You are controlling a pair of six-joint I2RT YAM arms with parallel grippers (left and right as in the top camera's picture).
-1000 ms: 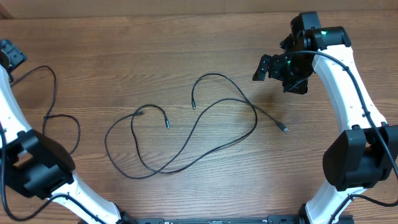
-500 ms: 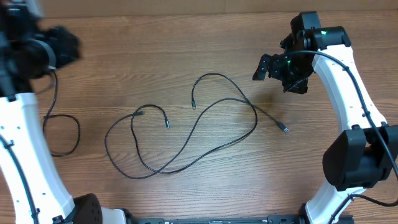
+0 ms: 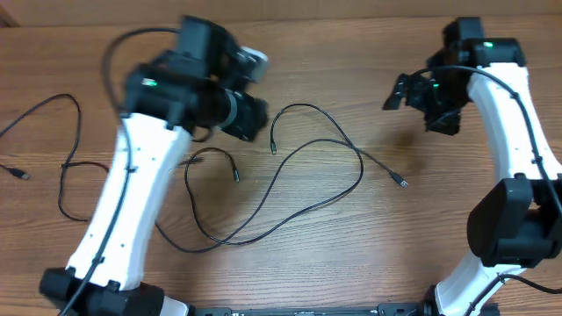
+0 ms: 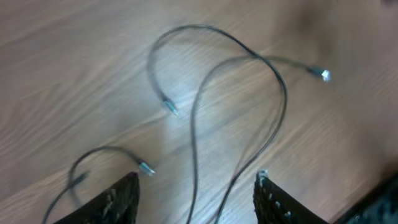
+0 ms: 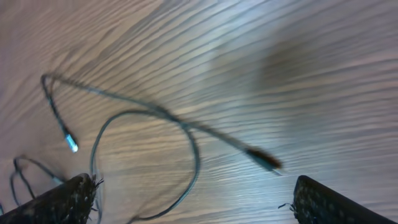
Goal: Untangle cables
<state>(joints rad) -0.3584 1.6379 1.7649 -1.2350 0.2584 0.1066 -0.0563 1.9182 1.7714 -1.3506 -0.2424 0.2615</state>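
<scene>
I will next lower my left gripper back and to the right in the overhead view, to the second black cable between its crossings, where it lies alone.
Two thin black cables point(image 3: 361, 172) lie loosely crossed on the middle of the wooden table, with plug ends to the right point(image 3: 402, 183), in the centre point(image 3: 273, 149) and to the left point(image 3: 235, 177). My left gripper point(image 3: 250, 118) hovers above their upper left part, open and empty. In the left wrist view, cable strands point(image 4: 194, 134) run between its fingers point(image 4: 196, 205). My right gripper point(image 3: 397, 92) hovers at the upper right, open and empty. The right wrist view shows a plug end point(image 5: 264, 160) above its fingers point(image 5: 196, 199).
A third thin black cable point(image 3: 72, 123) lies apart at the far left, with a plug end point(image 3: 19, 173) near the table's left edge. The left arm point(image 3: 132, 202) stretches across the left part of the table and hides part of the left cable loop.
My left arm has swung from the far left in over the middle cables. My right arm has shifted a little to the right. The cables have not moved.
</scene>
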